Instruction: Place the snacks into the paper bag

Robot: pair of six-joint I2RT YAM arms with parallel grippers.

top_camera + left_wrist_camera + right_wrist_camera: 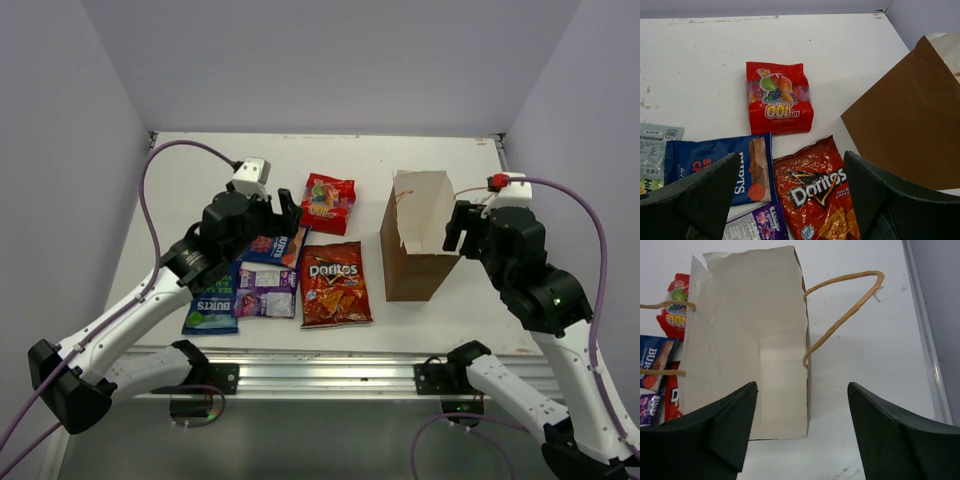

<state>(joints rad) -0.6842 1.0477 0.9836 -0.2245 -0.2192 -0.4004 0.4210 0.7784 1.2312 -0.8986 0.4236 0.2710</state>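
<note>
I will lower my left gripper back and to the right in the top view onto the Doritos bag's middle by the logo (pixel 339 287) (pixel 825 213), because the Doritos bag lies flat and uncovered.
The brown paper bag (pixel 418 245) stands upright and open at centre right; its pale inside (pixel 755 340) shows no packets. To its left the snacks lie flat on the table: the Doritos bag (pixel 334 283), the red colourful-print packet (pixel 328 203), a blue packet (pixel 272 247), a purple packet (pixel 266 290) and a green-and-blue packet (pixel 212 300). My left gripper (pixel 280 215) hovers open and empty above the blue packet (pixel 720 167) and the Doritos bag (pixel 820 192). My right gripper (pixel 460 228) is open and empty, just right of the bag's rim (pixel 802 430).
A string handle (pixel 840 315) arches off the bag's right side, and another crosses its left wall. The table's right rail (pixel 925 340) runs close by. White walls close in the back and sides. The red packet (pixel 779 97) lies right up against the blue packet.
</note>
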